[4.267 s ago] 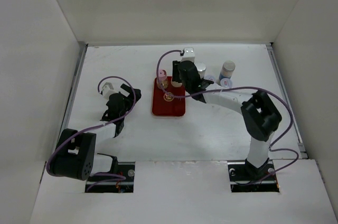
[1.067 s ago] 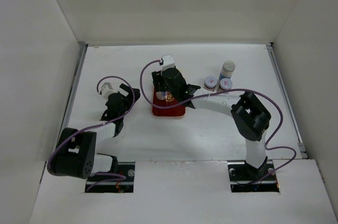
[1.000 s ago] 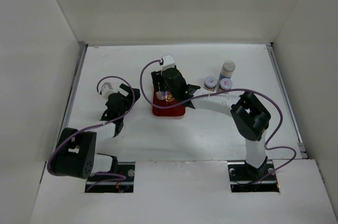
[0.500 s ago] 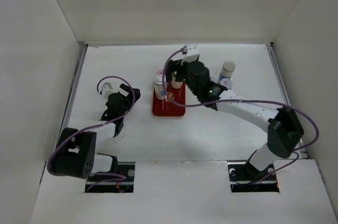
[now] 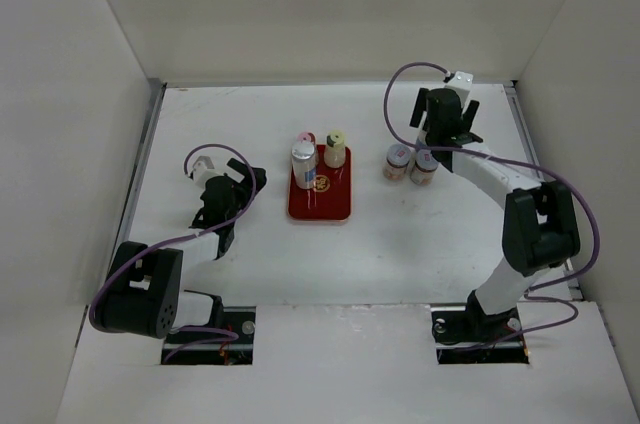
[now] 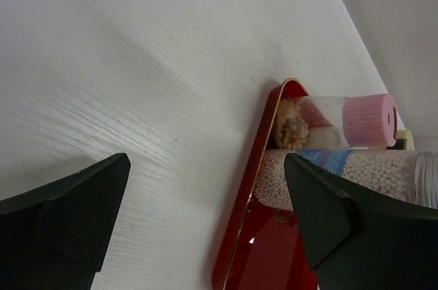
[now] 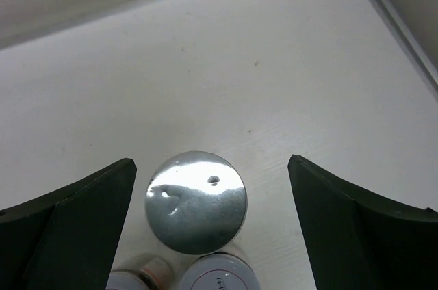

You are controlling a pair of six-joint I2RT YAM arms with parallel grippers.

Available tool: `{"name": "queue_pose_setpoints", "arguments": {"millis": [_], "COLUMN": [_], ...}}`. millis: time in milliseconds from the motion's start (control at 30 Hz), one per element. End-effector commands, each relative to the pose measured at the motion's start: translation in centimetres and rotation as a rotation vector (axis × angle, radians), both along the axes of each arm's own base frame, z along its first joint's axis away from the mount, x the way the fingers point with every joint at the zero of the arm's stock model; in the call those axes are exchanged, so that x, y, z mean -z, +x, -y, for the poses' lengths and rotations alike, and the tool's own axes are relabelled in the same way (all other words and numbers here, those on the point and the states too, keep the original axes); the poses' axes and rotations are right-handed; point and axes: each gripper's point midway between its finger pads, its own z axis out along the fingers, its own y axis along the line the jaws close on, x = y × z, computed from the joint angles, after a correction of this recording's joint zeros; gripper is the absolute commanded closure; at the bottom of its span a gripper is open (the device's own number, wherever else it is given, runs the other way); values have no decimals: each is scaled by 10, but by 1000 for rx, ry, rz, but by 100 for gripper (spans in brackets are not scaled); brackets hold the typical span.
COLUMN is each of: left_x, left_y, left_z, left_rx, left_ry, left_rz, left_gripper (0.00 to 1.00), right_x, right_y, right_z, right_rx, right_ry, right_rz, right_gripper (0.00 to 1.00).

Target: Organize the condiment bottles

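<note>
The silver lid (image 7: 196, 202) is below my right gripper and already between my open fingers. My right gripper should next go down a little around it and close on the lid's sides.
A flat red tray (image 5: 322, 202) holds three condiment bottles: a silver-lidded one (image 5: 304, 161), a pink-lidded one (image 5: 305, 138) behind it and a yellow-lidded one (image 5: 335, 148). Three more bottles (image 5: 397, 160) (image 5: 424, 167) stand to its right on the table. My right gripper (image 5: 441, 126) hovers open just behind them. In the right wrist view it (image 7: 211, 167) is straight above a silver lid (image 7: 196, 202), not touching it. My left gripper (image 5: 243, 182) rests open left of the tray. The left wrist view shows the tray's edge (image 6: 241, 221), the pink-lidded bottle (image 6: 342, 120) and the silver-lidded one (image 6: 342, 177).
White walls enclose the table on the left, back and right. A metal rail (image 5: 540, 184) runs along the right edge, close to my right arm. Bare table (image 5: 400, 254) lies in front of the tray.
My right gripper has left the tray and swung right to the bottles off the tray, its jaws spreading wider. The silver-lidded bottle now stands free on the tray. The left arm has stayed still.
</note>
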Motion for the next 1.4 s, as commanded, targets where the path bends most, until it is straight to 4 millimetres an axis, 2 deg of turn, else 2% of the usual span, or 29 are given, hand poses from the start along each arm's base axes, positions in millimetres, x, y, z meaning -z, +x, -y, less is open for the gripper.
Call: {"name": "queue_pose_setpoints", "arguments": {"millis": [0,67,167,267,367,433,500,600,700,800,867,967,1267,1367], "left_x": [-11,-13,-11,-9,-12,-8,-10,-13,-10,-13,-11,-12,-14,-9], "left_y": [4,4,5,5,5,5,5,5,5,5,5,4,4,4], "left_z": [0,1,2,2,3,2,4,3,1,3,2,4,3,5], "left_rx": [-4,-2,-3,6,3,2,9,2,2,3,-1,7,-2,8], "left_ry": [-13,-13,-8,-16,-12,-12,-17,-9,-14,-9,-7,-14,-8,-13], "left_rz": [48,53,49,41,48,39,43,52,45,55,47,49,57,42], "left_gripper": [0,0,0,0,0,0,0,0,0,0,0,0,0,0], "right_x": [-9,-5,6,12,22,25,22,1,-44,-90,-113,-121,-97,-88], "right_y": [9,12,14,16,12,14,16,14,12,-3,-14,-28,-78,-84], "right_z": [-7,-11,-7,-5,-9,-9,-10,-3,1,-13,-26,-59,-188,-223], "right_rx": [-41,-60,-54,-48,-59,-55,-52,-17,3,-42,-87,-176,-509,-600], "right_ry": [67,83,96,117,137,140,140,139,148,165,169,170,229,238], "right_rz": [30,29,15,2,-36,-53,-47,23,160,309,376,392,312,272], "right_gripper": [0,0,0,7,9,17,29,45,50,51,51,50,49,49]}}
